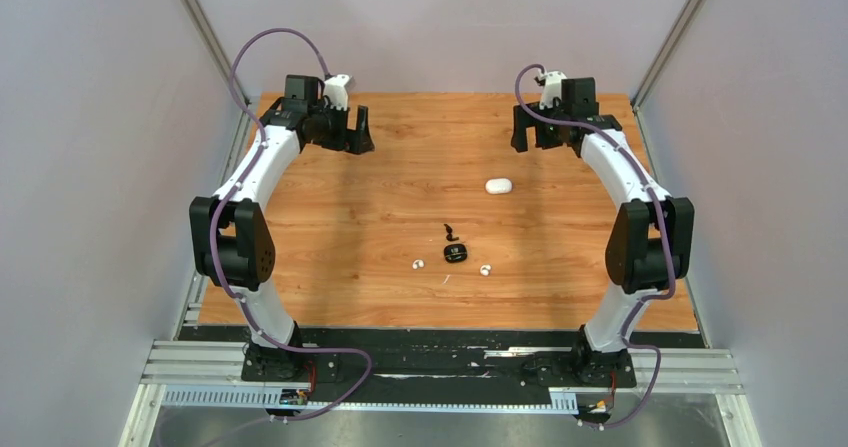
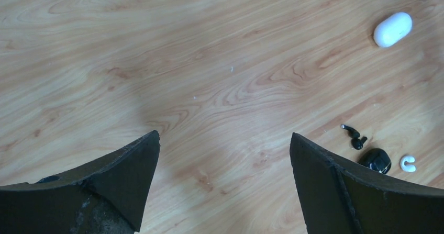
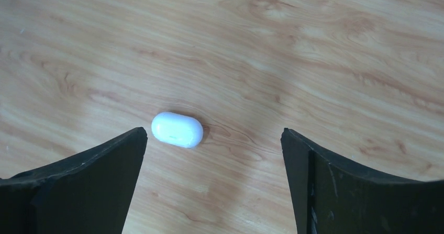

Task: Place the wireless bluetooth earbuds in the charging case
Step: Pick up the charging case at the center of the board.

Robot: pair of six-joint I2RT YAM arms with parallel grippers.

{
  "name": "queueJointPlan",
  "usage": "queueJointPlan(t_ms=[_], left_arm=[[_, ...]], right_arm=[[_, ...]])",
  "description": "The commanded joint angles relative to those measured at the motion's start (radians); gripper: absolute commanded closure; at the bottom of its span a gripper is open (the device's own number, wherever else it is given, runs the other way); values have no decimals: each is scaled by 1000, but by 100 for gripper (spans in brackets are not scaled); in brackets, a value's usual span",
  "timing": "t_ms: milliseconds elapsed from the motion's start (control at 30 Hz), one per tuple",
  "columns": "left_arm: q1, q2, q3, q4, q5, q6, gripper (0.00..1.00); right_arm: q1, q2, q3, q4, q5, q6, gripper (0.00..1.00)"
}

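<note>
My right gripper will next turn and go back down onto the white case's nearer end (image 1: 506,185) (image 3: 193,134). That end is below the gripper and to its left in the top view.
A closed white charging case (image 1: 498,186) lies right of centre on the wooden table (image 1: 330,207). A small black case (image 1: 455,255) lies near the middle front, with two black stemmed earbuds (image 1: 451,233) just behind it. One white earbud (image 1: 418,264) lies to its left and another (image 1: 485,270) to its right. My left gripper (image 1: 357,135) is open and empty at the far left. My right gripper (image 1: 537,132) is open and empty at the far right, behind the white case. The left wrist view shows the open gripper (image 2: 224,135), white case (image 2: 392,29), two black earbuds (image 2: 354,135), black case (image 2: 375,160) and one white earbud (image 2: 407,163). The right wrist view shows the open gripper (image 3: 213,131) over bare wood and the white case (image 3: 177,130) near the left finger.
Grey walls (image 1: 90,167) enclose the table on the left, right and back. A black strip and metal rails (image 1: 440,367) carry the arm bases at the near edge.
</note>
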Motion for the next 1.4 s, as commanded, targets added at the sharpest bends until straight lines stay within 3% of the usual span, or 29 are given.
queueJointPlan(t_ms=[0, 133, 233, 367, 500, 867, 1000, 1233, 1367], left_arm=[[-17, -33, 21, 9, 66, 43, 0], [-28, -36, 21, 2, 64, 48, 0], [-32, -44, 15, 1, 62, 51, 0], [-33, -47, 11, -4, 81, 62, 0], [-33, -32, 18, -11, 116, 71, 0], [-48, -41, 4, -11, 88, 93, 0], [-57, -53, -9, -13, 83, 103, 0], [-72, -38, 0, 2, 93, 105, 0], [-82, 9, 53, 52, 141, 82, 0]], right_arm=[[8, 47, 92, -89, -247, -277, 0], [25, 120, 151, -153, -249, -325, 7], [33, 185, 203, -236, -308, -413, 22], [31, 203, 166, -317, -447, -715, 25], [35, 209, 87, -330, -489, -1009, 25], [55, 344, 144, -336, -438, -1157, 28], [60, 371, 133, -336, -409, -1188, 36], [65, 359, 131, -319, -395, -1160, 67], [75, 268, 94, -197, -414, -1088, 88]])
